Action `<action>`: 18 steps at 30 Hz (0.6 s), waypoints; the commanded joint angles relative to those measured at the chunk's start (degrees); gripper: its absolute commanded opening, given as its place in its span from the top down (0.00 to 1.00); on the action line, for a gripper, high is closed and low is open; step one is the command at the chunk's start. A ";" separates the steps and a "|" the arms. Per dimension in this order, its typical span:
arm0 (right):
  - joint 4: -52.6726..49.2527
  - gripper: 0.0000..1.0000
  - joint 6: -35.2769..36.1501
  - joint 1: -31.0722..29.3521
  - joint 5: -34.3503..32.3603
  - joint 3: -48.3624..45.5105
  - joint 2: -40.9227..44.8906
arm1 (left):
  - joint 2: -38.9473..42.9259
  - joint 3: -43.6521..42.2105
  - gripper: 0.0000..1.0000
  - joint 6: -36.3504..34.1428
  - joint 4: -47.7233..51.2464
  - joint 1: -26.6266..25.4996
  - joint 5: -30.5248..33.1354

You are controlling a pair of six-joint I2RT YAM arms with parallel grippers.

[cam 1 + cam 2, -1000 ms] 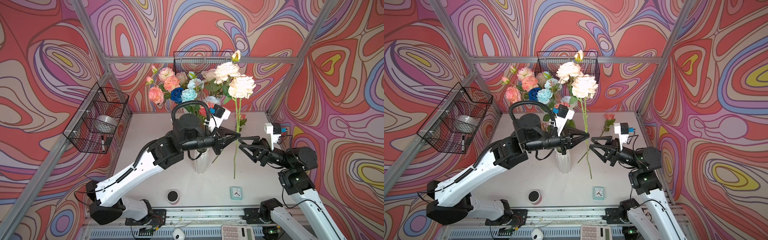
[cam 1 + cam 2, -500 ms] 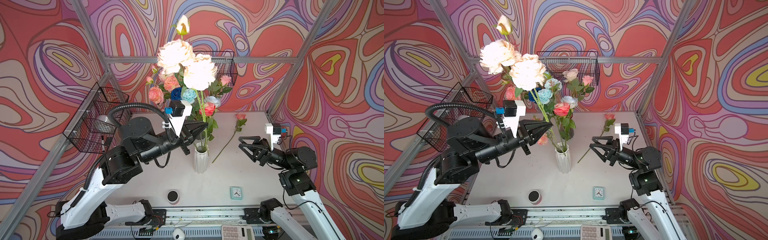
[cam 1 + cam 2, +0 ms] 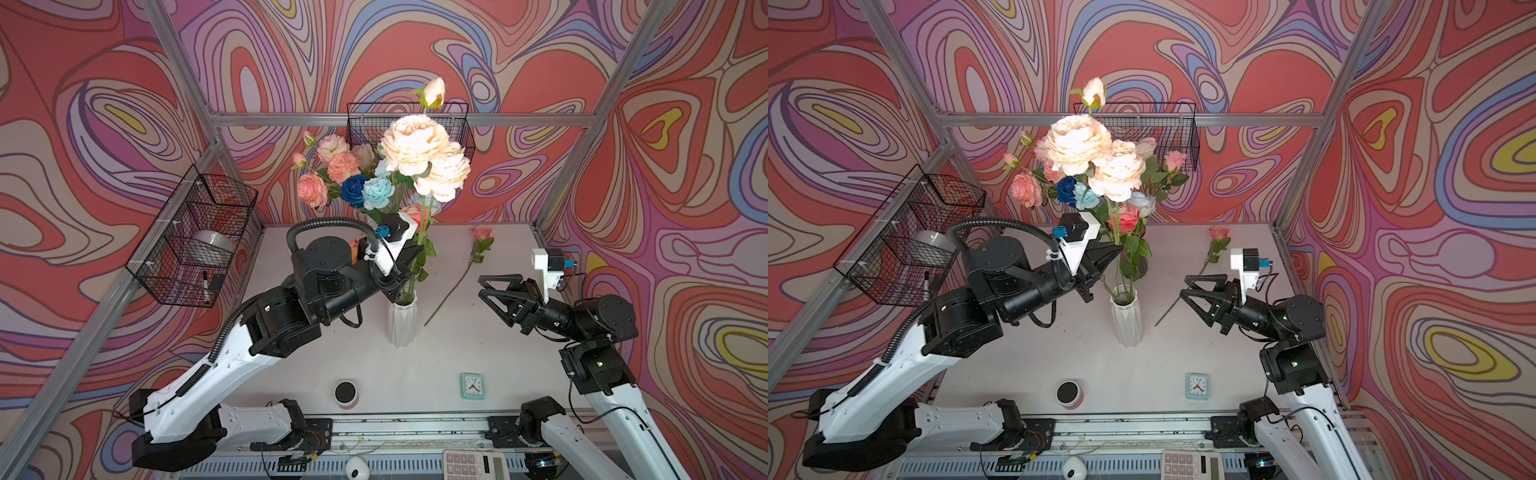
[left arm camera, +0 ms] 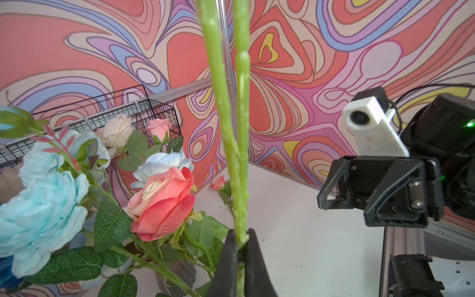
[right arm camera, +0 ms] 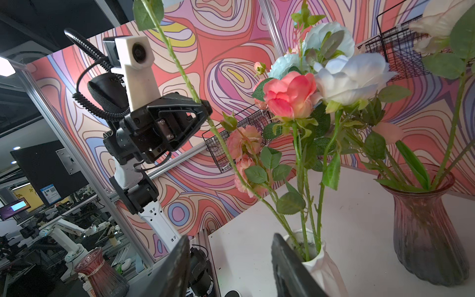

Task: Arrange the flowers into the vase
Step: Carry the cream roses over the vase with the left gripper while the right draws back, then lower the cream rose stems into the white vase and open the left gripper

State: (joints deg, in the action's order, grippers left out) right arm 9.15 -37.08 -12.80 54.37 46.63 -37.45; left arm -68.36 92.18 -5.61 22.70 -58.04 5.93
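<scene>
The green stem slants into the white vase's opening [image 3: 1125, 295] below, so my left gripper will go down toward it next and release the stem.
A white ribbed vase [image 3: 402, 322] [image 3: 1126, 322] [image 5: 318, 267] stands mid-table and holds a coral rose [image 3: 1125, 218] [image 4: 162, 203] and other flowers. My left gripper [image 3: 414, 251] [image 3: 1119, 249] [image 4: 241, 246] is shut on the green stem [image 4: 241, 128] of tall cream peonies [image 3: 415, 143] [image 3: 1077, 143]. In the right wrist view that stem slants down into the vase mouth. My right gripper [image 3: 481, 286] [image 3: 1183, 286] [image 5: 228, 257] hovers open and empty to the right of the vase. One pink rose [image 3: 482, 232] [image 3: 1219, 232] lies loose on the table.
Behind the white vase a dark glass vase [image 5: 424, 218] carries pink, cream and blue flowers [image 3: 353, 183]. Wire baskets hang on the left wall [image 3: 195, 237] and back wall [image 3: 457, 124]. A small clock [image 3: 472, 385], a round speaker [image 3: 345, 392] and a calculator [image 3: 473, 463] sit near the front edge.
My left arm swung the cream peonies left and up, then brought them back over the white vase and lowered the stem into it. The right gripper stayed where it was.
</scene>
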 commanded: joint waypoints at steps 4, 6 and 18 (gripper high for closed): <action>-1.49 0.48 1.59 -0.21 -0.31 1.71 1.37 | 0.58 -3.96 1.00 1.14 -4.69 1.46 0.61; -1.67 0.48 1.72 -0.24 -0.31 1.87 1.47 | 1.50 -6.08 1.00 2.65 -5.39 2.09 0.79; -2.07 0.47 1.32 -0.22 -0.92 1.73 0.79 | 3.14 -6.37 0.39 7.43 -3.59 2.67 2.87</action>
State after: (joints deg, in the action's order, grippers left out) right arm 7.84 -36.23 -12.80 54.28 47.03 -36.64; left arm -66.96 84.75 0.19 20.27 -55.51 7.73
